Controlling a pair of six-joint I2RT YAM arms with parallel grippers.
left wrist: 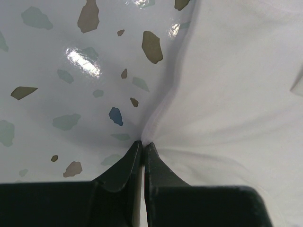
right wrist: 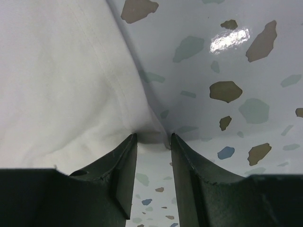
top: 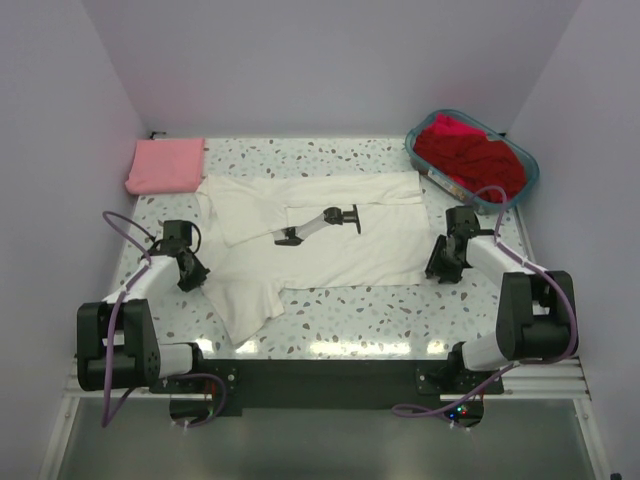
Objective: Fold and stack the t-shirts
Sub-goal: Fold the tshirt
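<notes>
My left gripper should next carry the pinched cloth outward onto the shirt's edge by the pink t-shirt and let it go, because the near half is still spread flat.
A large white t-shirt [top: 370, 250] with a black graphic [top: 320, 222] lies spread across the speckled table [top: 350, 315]. My left gripper [top: 192, 275] sits at its left edge. In the left wrist view that gripper [left wrist: 143, 143] is shut on a pinch of the white cloth [left wrist: 236, 94]. My right gripper [top: 440, 268] is at the shirt's right edge. In the right wrist view its jaws [right wrist: 154, 136] stand apart, with the hem of the white shirt [right wrist: 61, 85] bunched between the tips. A folded pink t-shirt [top: 165, 165] lies at the back left. Red t-shirts [top: 470, 155] fill the basket.
A teal plastic basket [top: 525, 185] stands at the back right corner, just behind the right arm. Pale walls close in the table on three sides. Bare tabletop [top: 380, 320] shows between the shirt and the arm bases.
</notes>
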